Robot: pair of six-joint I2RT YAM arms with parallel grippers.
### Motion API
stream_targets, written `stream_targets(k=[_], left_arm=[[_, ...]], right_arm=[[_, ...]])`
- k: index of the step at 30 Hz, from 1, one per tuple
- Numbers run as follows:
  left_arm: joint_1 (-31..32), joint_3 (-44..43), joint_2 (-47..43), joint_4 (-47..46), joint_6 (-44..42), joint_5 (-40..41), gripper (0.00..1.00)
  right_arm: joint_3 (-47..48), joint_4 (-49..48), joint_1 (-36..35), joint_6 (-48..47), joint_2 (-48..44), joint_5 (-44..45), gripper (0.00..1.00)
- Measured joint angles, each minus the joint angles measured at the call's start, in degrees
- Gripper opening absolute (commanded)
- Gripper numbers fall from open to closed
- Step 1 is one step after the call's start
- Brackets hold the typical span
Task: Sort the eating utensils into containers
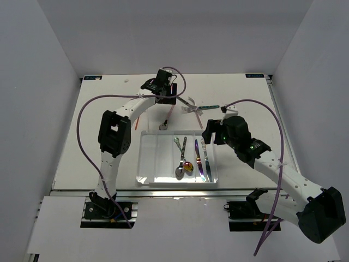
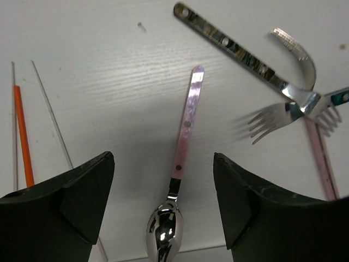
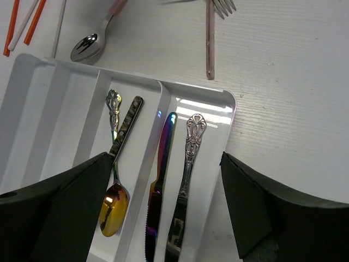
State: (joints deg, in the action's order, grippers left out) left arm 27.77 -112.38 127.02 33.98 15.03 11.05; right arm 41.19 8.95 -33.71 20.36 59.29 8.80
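Next, my left gripper will drop and ease back onto the pink handle near the bowl [image 1: 168,116] [image 2: 179,164], because bare table on both sides leaves room for its open fingers.
My left gripper [image 2: 163,196] hangs open over a pink-handled spoon [image 2: 184,131] that lies flat on the table between its fingers, untouched. An orange chopstick [image 2: 22,136] lies to the left. To the right several forks [image 2: 267,120] cross in a pile. From above, that left gripper [image 1: 166,99] is beyond the tray [image 1: 143,158], with the spoon [image 1: 168,117] below it. My right gripper [image 3: 166,213] is open and empty above the tray [image 3: 54,109]. Below it lie a gold spoon [image 3: 112,213], an iridescent knife [image 3: 161,174] and an ornate silver knife [image 3: 185,180].
The tray's two left compartments [image 1: 155,158] hold nothing. Its far rim [image 3: 131,79] sits just short of the pink spoon's bowl [image 3: 87,46]. A pink-handled knife [image 3: 210,38] and chopsticks [image 3: 11,27] lie beyond the tray. White walls enclose the table.
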Motion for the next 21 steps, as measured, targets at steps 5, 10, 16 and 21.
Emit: stream_targets(k=[5,10,16,21], left_arm=[[-0.7,1.9,0.6,0.8,-0.2,-3.8,0.83],[-0.7,-2.8,3.2,3.5,-0.6,-6.6,0.77],[-0.6,-4.1,7.8,4.9,-0.6,-7.8,0.63],[-0.6,-1.4,9.4,4.1,-0.7,-8.2,0.44]], right_arm=[[0.4,-0.1,0.7,0.0,1.3,-0.5,0.86],[2.8,-0.1,1.0,-0.2,5.6,-1.2,0.86],[4.0,-0.2,1.1,-1.1,8.4,-2.1,0.86],[4.0,-0.4,1.1,-1.3,8.8,-2.9,0.86]])
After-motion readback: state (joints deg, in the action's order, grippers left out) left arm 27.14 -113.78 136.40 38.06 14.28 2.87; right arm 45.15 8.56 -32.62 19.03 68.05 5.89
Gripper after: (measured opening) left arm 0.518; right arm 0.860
